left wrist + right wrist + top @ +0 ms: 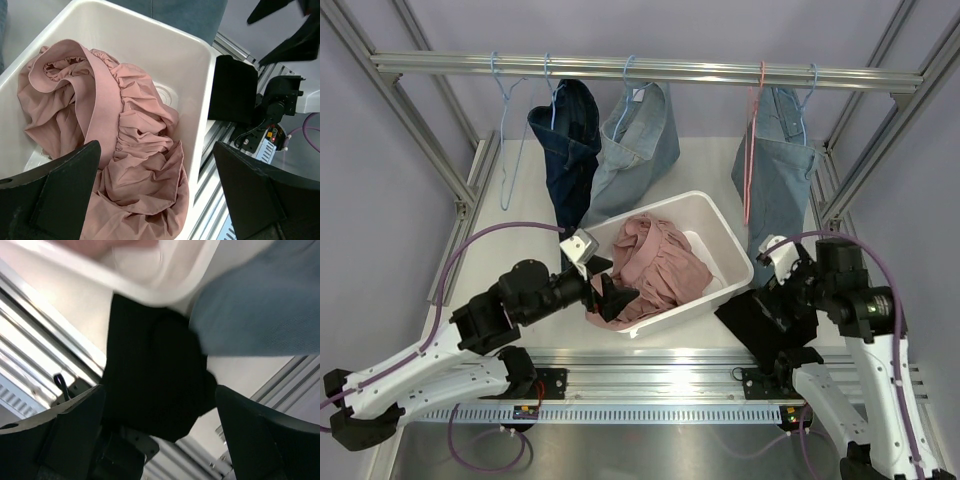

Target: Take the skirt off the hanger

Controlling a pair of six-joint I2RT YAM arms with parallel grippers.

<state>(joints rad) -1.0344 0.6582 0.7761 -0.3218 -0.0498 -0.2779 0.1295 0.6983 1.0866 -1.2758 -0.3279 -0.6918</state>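
Note:
The black garment (155,365) lies on the tabletop below my open right gripper, so its fingers need to go down next onto the cloth's side away from the bin and close.
Three denim skirts hang from the top rail: a dark one (567,150), a light one (642,140) and a blue one (775,185) at the right next to a pink hanger (751,160). A pink skirt (655,265) lies crumpled in the white bin (725,235). My left gripper (612,296) is open and empty over the bin's near edge; the pink skirt (125,140) lies between and below its fingers (60,192). My right gripper (786,287) is open and empty over a black garment (155,365) lying on the table.
An empty blue hanger (510,135) hangs at the rail's left end. The black garment (757,322) lies at the bin's right near corner. Frame posts (440,150) stand on both sides. The right blue skirt's hem (260,315) hangs close to my right gripper.

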